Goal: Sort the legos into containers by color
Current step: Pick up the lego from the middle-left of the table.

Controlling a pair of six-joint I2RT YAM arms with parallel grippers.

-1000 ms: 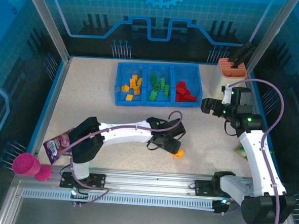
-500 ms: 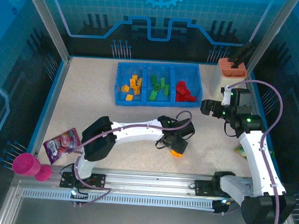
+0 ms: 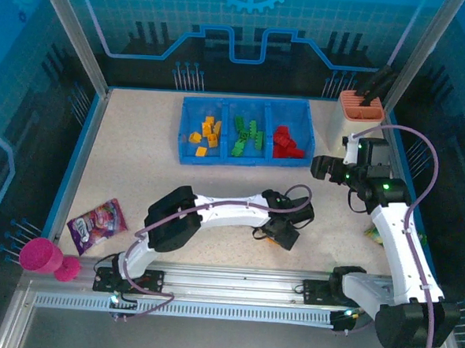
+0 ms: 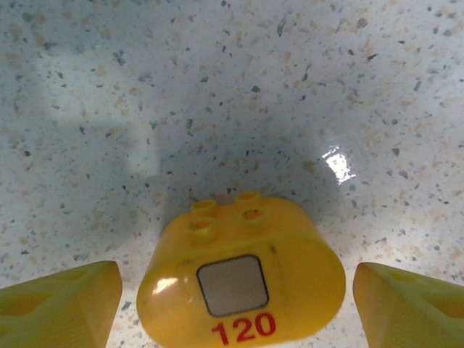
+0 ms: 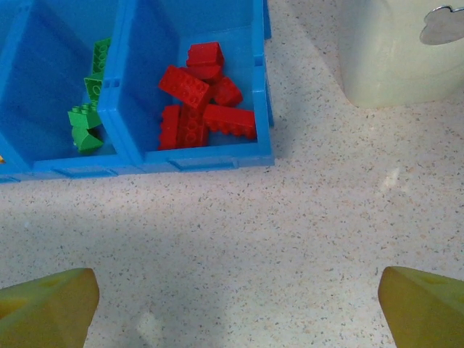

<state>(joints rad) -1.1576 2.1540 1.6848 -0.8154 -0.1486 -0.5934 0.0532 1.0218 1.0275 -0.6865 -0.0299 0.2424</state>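
Note:
My open left gripper lowers over the yellow rounded lego next, then closes, because the lego lies between my fingers with gaps on both sides.
A yellow rounded lego (image 4: pixel 243 239) marked 120 lies on the speckled table between the fingers of my left gripper (image 4: pixel 238 308), which is open with a gap on each side. From above, that gripper (image 3: pixel 284 228) sits low near the table's front middle, covering the lego. My right gripper (image 3: pixel 320 165) hovers open and holds nothing, right of the blue tray (image 3: pixel 245 103). The tray's three containers hold orange legos (image 3: pixel 204 133), green legos (image 3: pixel 247 135) and red legos (image 3: pixel 288 142). The right wrist view shows the red legos (image 5: pixel 203 109), green legos (image 5: pixel 87 109) and my right gripper (image 5: pixel 235 301) over bare table.
A cream holder with an orange top (image 3: pixel 361 111) stands right of the tray, close to my right arm. A purple snack packet (image 3: pixel 97 222) and a pink cup (image 3: pixel 42 255) lie at the front left. Another packet (image 3: pixel 375 230) lies under the right arm.
My left arm has swung right and its gripper now straddles the yellow lego that lay just beside it. Its jaws have opened wider. The right arm has stayed still.

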